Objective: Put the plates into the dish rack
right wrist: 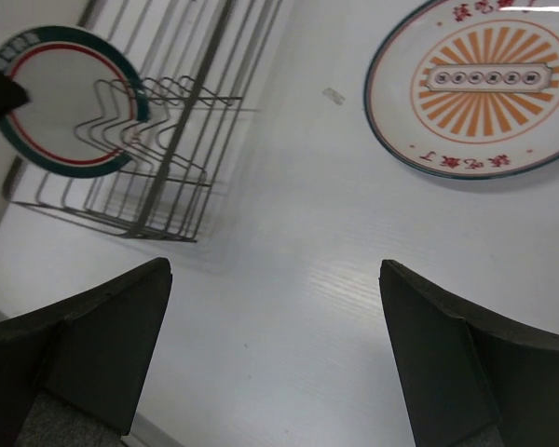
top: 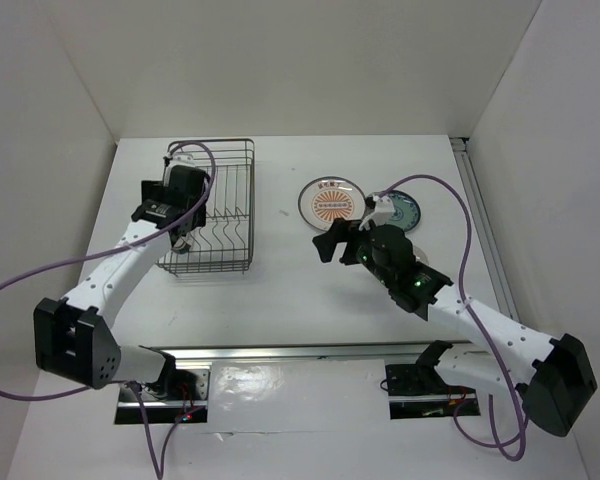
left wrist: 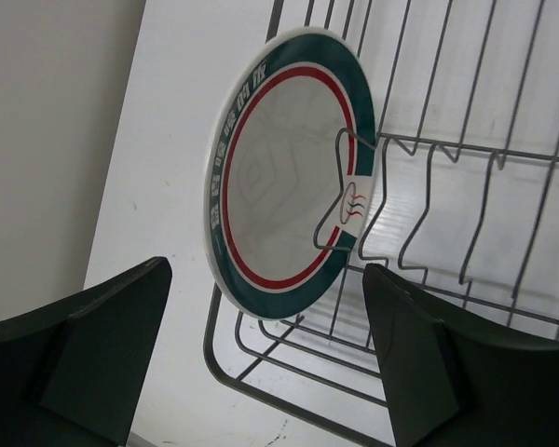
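My right gripper should move down and outward next and close on the near rim of the sunburst plate. The plate is still lying flat outside the rack (top: 230,205).
The dark wire dish rack (top: 230,205) stands at the back left. A white plate with a teal-red rim (left wrist: 279,177) stands on edge between its divider prongs at one end. My left gripper (left wrist: 261,372) is open and empty, just in front of that plate, not touching it. The sunburst plate (top: 331,201) lies flat at mid-table. The teal-blue plate (top: 404,211) lies to its right, partly hidden by my right arm. My right gripper (right wrist: 275,363) is open and empty above bare table, near the sunburst plate (right wrist: 475,88). I can make out only part of the grey-beige plate, behind my right arm, just in front of the teal-blue plate.
White walls close in the table on the left, back and right. A rail (top: 480,220) runs along the right edge. The rack (right wrist: 158,140) and its plate (right wrist: 61,102) show at the left of the right wrist view.
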